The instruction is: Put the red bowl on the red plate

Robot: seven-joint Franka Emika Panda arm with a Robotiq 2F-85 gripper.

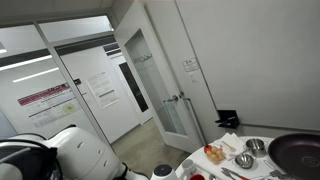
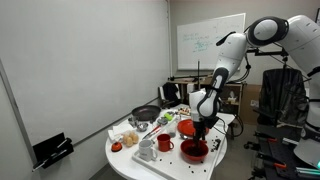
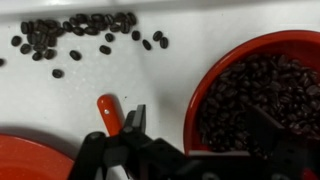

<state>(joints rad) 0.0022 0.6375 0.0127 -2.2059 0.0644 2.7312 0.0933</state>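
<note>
The gripper comes down astride the red bowl's rim [image 2: 191, 141] [image 3: 190, 126] by the orange-red handle next and closes, since the bowl's rim lies below, between its open fingers.
In the wrist view the red bowl [image 3: 200, 95] is full of dark coffee beans and stands on the white table. My gripper [image 3: 200, 120] is open and straddles the bowl's left rim. One finger is outside the bowl and the other is over the beans, and neither touches the rim. The edge of the red plate [image 3: 30, 160] shows at the lower left, apart from the bowl. In an exterior view the gripper [image 2: 201, 137] hangs just above the red bowl [image 2: 194, 152] at the table's near edge.
Loose coffee beans [image 3: 70, 30] lie scattered on the table beyond the bowl. An orange-red handle [image 3: 109, 112] lies between the plate and the bowl. The round table [image 2: 125, 162] also holds a red mug [image 2: 164, 144], a dark pan [image 1: 296, 151], metal bowls [image 1: 245, 160] and food items.
</note>
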